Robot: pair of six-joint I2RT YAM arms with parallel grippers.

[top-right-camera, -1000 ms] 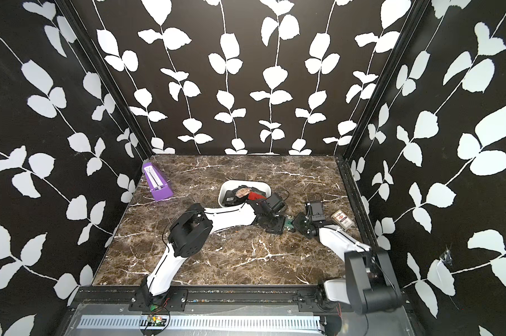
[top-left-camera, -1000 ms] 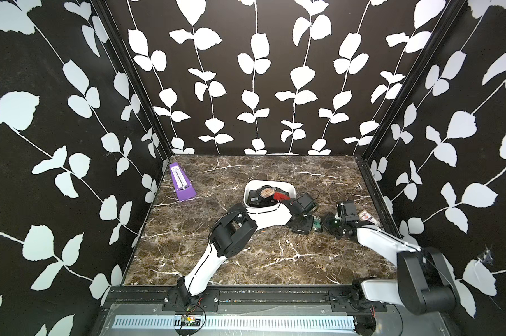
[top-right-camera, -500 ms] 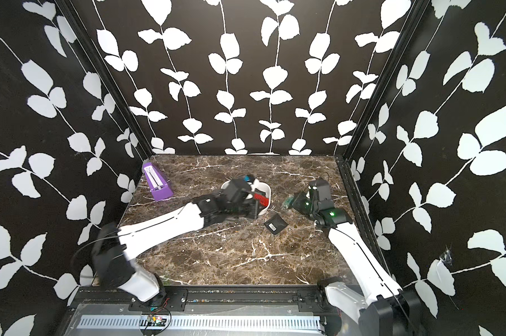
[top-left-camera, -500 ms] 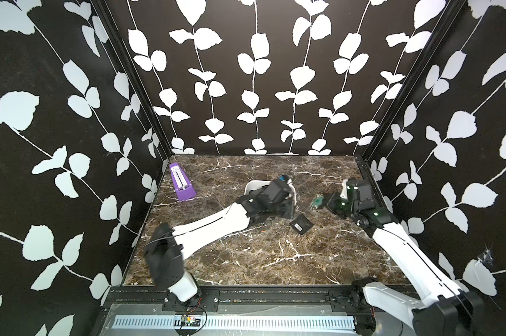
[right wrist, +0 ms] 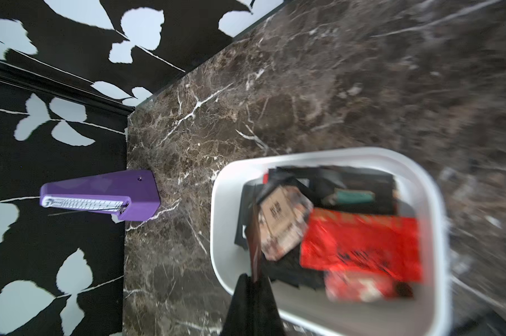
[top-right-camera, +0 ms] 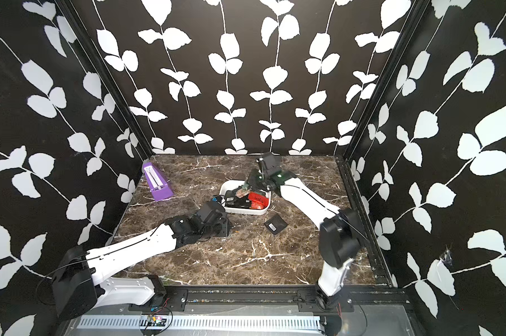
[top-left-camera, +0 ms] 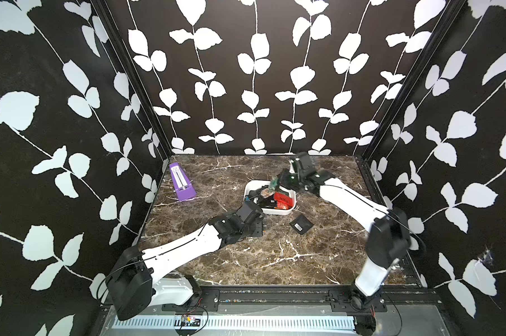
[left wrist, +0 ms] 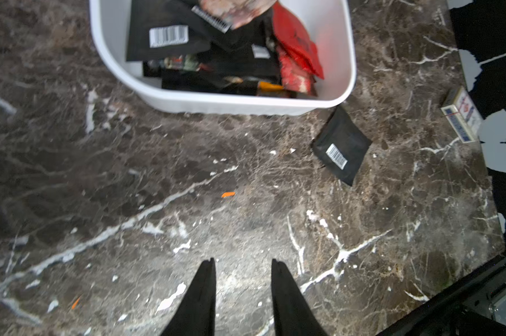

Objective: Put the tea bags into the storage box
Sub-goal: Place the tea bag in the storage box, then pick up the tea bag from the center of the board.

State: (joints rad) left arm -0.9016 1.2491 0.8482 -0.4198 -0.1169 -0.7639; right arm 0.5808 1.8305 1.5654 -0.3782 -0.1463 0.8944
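Observation:
The edge-on tea bag hangs within the rim of the white storage box, so my right gripper will next lower toward the tan tea bag in the box and release the edge-on one.
The white storage box stands mid-table and holds several tea bags, black ones and a red one. One black tea bag lies on the marble by the box's front right corner. My right gripper hangs over the box's far side, shut on a tea bag seen edge-on. My left gripper is low over the marble in front of the box, open, with nothing between its fingers.
A purple metronome stands at the back left by the wall. A white-and-red card pack lies at the table's right edge. A small orange scrap lies on the marble ahead of the left gripper.
My left gripper went from the table's right part over the box, then drew back to the front with its jaws parted. My right arm carried its tea bag from the right side to above the box.

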